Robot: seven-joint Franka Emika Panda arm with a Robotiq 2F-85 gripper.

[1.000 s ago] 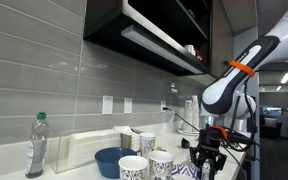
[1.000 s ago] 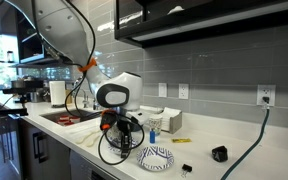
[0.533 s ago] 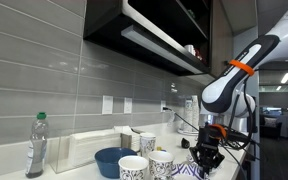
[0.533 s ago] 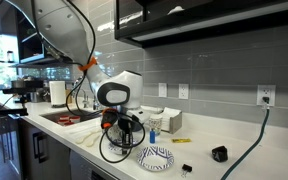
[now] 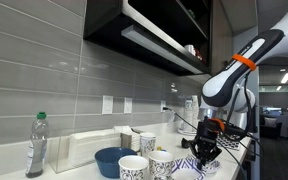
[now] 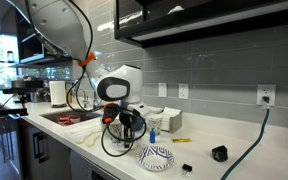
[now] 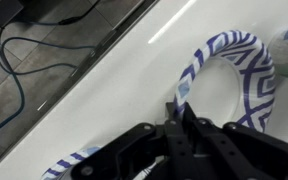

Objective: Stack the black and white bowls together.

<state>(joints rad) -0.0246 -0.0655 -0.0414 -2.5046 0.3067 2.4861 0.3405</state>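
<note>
I will next lift the bowl in my gripper, carry it to the left in the wrist view over the other patterned bowl (image 6: pixel 155 157) (image 7: pixel 72 164), and lower it to let go, because that other bowl is empty.
In the wrist view my gripper (image 7: pixel 180 108) is shut on the rim of a blue and white bowl (image 7: pixel 246 72), white with dark navy stripes. The rim of the second patterned bowl (image 7: pixel 68 165) shows at the lower left edge. In an exterior view the gripper (image 6: pixel 125 126) hangs just above the counter, left of a patterned bowl (image 6: pixel 155 156) that lies on the white counter. In an exterior view the gripper (image 5: pixel 206 150) is low over a patterned bowl (image 5: pixel 187 167). I cannot tell there whether that bowl is off the counter.
Two taller patterned cups (image 5: pixel 133 167) (image 5: pixel 161 163) and a plain blue bowl (image 5: pixel 112 160) stand near a water bottle (image 5: pixel 36 146). A sink (image 6: pixel 62 118), loose black cables (image 6: pixel 112 152), a small black object (image 6: pixel 218 153) and a box (image 6: pixel 165 121) are on the counter.
The arm and gripper have risen slightly over the last second, staying above the same part of the counter. The bowl lying on the counter has not moved.
</note>
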